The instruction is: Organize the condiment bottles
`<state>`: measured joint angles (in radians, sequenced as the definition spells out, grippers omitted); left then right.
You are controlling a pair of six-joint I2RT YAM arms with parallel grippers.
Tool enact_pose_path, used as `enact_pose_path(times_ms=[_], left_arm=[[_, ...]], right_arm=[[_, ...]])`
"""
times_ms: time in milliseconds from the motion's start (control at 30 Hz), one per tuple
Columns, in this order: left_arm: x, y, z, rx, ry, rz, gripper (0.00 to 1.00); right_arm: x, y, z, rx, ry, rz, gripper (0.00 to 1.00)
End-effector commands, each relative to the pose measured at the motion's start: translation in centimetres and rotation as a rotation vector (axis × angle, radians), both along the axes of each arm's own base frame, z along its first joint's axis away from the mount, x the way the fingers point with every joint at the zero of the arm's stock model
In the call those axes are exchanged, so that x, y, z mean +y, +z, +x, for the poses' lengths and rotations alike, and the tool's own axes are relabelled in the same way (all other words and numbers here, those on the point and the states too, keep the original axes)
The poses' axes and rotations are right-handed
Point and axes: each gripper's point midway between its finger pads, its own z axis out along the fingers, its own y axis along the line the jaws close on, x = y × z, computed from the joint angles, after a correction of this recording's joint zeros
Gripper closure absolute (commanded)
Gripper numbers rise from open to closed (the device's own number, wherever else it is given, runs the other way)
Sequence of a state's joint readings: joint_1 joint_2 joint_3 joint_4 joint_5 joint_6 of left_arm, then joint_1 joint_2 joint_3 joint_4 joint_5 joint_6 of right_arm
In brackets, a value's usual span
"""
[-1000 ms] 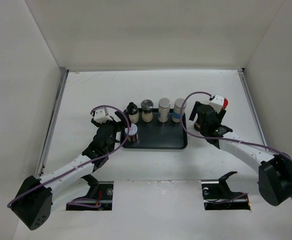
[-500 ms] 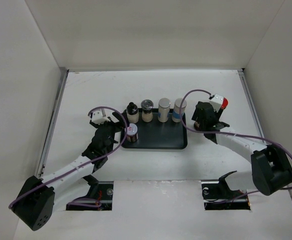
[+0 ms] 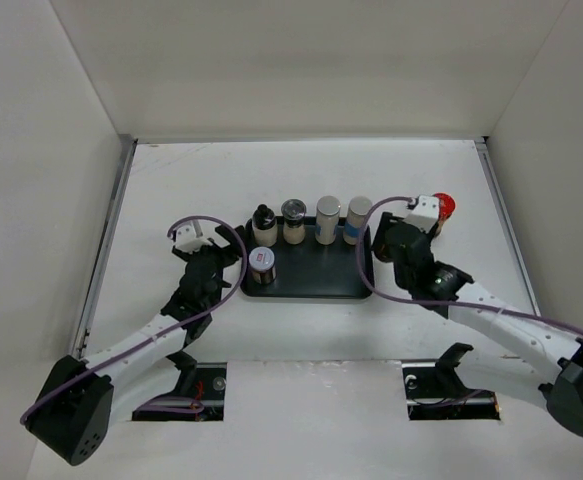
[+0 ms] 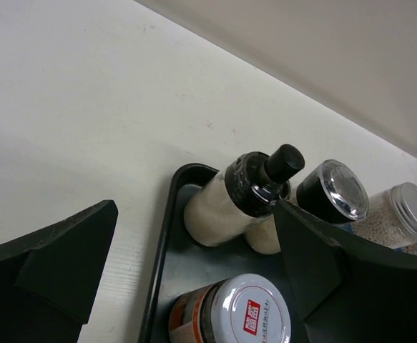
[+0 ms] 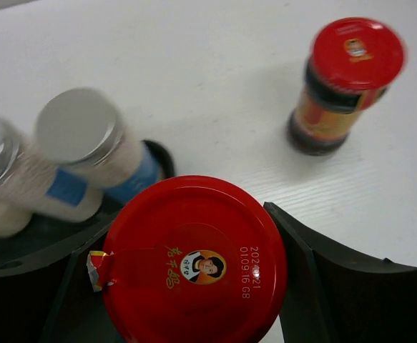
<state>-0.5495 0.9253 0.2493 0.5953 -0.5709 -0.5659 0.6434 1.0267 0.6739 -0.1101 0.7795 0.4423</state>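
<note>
The robot's right gripper will go to the left in the top view next, to the bare bottom of the tray beside the white-capped jar, then lower and let go.
Four condiment bottles stand in a row at the back of the black tray [image 3: 311,288]: a black-capped cream one [image 3: 263,225], a clear-lidded one [image 3: 293,220], a silver-capped one [image 3: 328,218] and a blue-labelled one [image 3: 358,218]. A white-capped brown jar [image 3: 261,264] stands at the tray's front left. My left gripper [image 3: 226,262] is open just left of it, and in the left wrist view that jar [image 4: 233,316] sits low between the spread fingers [image 4: 47,271]. My right gripper [image 5: 187,236] is shut on a red-capped jar [image 5: 194,261] by the tray's right edge. A second red-capped jar [image 5: 344,86] stands on the table behind.
White walls enclose the table on the left, back and right. The right arm [image 3: 491,310] stretches across the right side of the table. The second red-capped jar [image 3: 443,207] stands close behind the right wrist. The tray's front right part holds no bottles.
My right gripper closed on a red-capped jar and shifted left toward the tray. My left gripper drew back to the left, away from the white-capped jar.
</note>
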Motion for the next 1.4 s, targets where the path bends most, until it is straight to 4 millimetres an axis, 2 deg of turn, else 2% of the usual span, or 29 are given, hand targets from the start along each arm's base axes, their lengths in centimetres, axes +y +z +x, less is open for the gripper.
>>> enact_pose_path(times_ms=[0, 100, 200, 267, 367, 500, 667, 767, 833, 933, 1000, 1067, 1133, 1200, 1233, 1267, 1300, 1367], left_arm=[[1.5, 1.1, 0.0, -0.051, 0.064, -0.077, 0.07], [2.8, 0.7, -0.3, -0.054, 0.110, -0.100, 0.07], [3.4, 0.8, -0.7, -0.075, 0.123, -0.124, 0.01], [4.0, 0.7, -0.8, -0.080, 0.145, -0.129, 0.00], [4.3, 0.1, -0.9, -0.068, 0.159, -0.122, 0.00], [4.7, -0.2, -0.9, -0.066, 0.176, -0.120, 0.00], [4.7, -0.3, -1.0, -0.065, 0.180, -0.122, 0.00], [4.9, -0.5, -0.8, -0.059, 0.192, -0.119, 0.00], [4.5, -0.7, -0.7, -0.050, 0.176, -0.115, 0.00], [4.4, -0.6, -0.7, -0.052, 0.177, -0.116, 0.00], [4.5, -0.8, -0.6, -0.048, 0.180, -0.113, 0.00], [4.4, -0.7, -0.7, -0.046, 0.173, -0.113, 0.00], [4.5, -0.2, -0.9, -0.061, 0.175, -0.121, 0.00], [4.8, -0.1, -1.0, -0.071, 0.184, -0.127, 0.00], [4.8, -0.1, -1.0, -0.071, 0.184, -0.127, 0.00], [4.7, -0.1, -1.0, -0.070, 0.178, -0.127, 0.00], [4.6, -0.1, -1.0, -0.070, 0.172, -0.127, 0.00], [4.2, 0.0, -1.1, -0.070, 0.159, -0.129, 0.00]], right_arm=[[3.7, 3.7, -0.2, -0.090, 0.085, 0.044, 0.54], [9.8, 3.8, -0.6, -0.096, 0.246, 0.115, 0.54], [15.4, 3.7, -0.5, -0.100, 0.378, 0.156, 0.54], [18.5, 3.7, -0.4, -0.101, 0.440, 0.167, 0.54], [21.7, 3.1, -0.3, -0.095, 0.503, 0.167, 0.53], [24.0, 1.0, 0.0, -0.070, 0.537, 0.148, 0.53], [25.1, -0.8, 0.4, -0.043, 0.548, 0.136, 0.49], [25.3, -1.0, 0.3, -0.037, 0.556, 0.142, 0.38], [25.6, -1.4, 0.2, -0.022, 0.570, 0.134, 0.26], [25.1, -0.1, 0.0, -0.037, 0.565, 0.143, 0.06], [24.5, 1.9, -0.4, -0.068, 0.567, 0.168, 0.00], [23.5, 3.6, -0.6, -0.098, 0.564, 0.181, 0.00], [21.1, 5.3, -0.2, -0.137, 0.525, 0.180, 0.00], [17.5, 6.8, 0.4, -0.185, 0.433, 0.187, 0.00], [15.3, 7.3, 0.9, -0.203, 0.374, 0.182, 0.02], [12.9, 7.9, 1.4, -0.220, 0.310, 0.177, 0.10], [10.8, 8.4, 1.9, -0.235, 0.251, 0.173, 0.21], [5.6, 9.5, 3.0, -0.268, 0.108, 0.164, 0.52]])
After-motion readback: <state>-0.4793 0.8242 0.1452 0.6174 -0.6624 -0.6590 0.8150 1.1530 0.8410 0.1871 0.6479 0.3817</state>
